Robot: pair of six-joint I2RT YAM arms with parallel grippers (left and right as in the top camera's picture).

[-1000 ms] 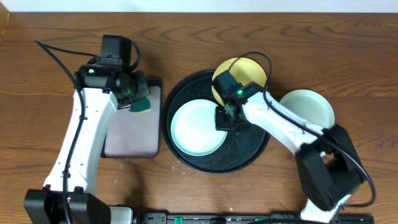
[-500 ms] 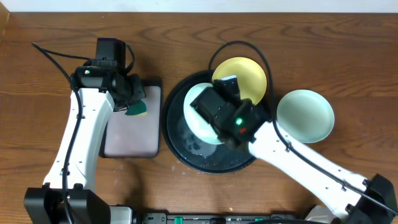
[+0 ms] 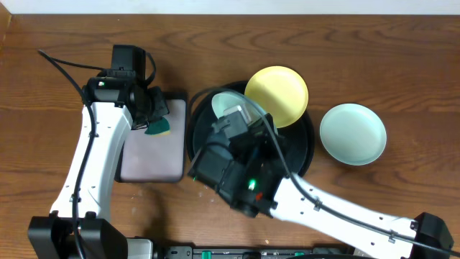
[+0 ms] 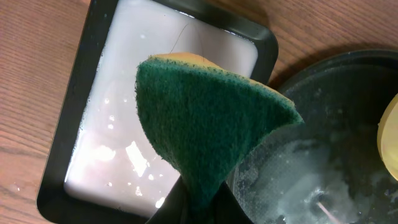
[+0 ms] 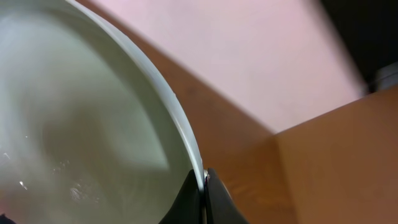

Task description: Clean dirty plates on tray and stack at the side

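My right gripper moves to the right in the overhead view next, then down over the second mint-green plate (image 3: 353, 134) and releases. That plate lies clear of the tray.
My right gripper (image 3: 231, 115) is raised high above the black tray (image 3: 305, 147) and is shut on the rim of a mint-green plate (image 3: 233, 99). In the right wrist view the fingers (image 5: 204, 186) pinch that plate's edge (image 5: 180, 134), and its wet face (image 5: 74, 124) is tilted. A yellow plate (image 3: 277, 93) rests on the tray's far rim. A second mint-green plate (image 3: 352, 133) lies on the table to the right. My left gripper (image 3: 153, 119) is shut on a green sponge (image 4: 205, 124) over the grey tray.
The rectangular grey tray (image 3: 147, 162) with a black rim lies left of the black tray, wet inside (image 4: 118, 124). The black tray's floor (image 4: 323, 162) shows soapy water. My raised right arm (image 3: 244, 180) hides much of the black tray from above.
My right arm has lifted the mint-green plate off the black tray, rising toward the camera and swinging left. The left arm and sponge have hardly moved.
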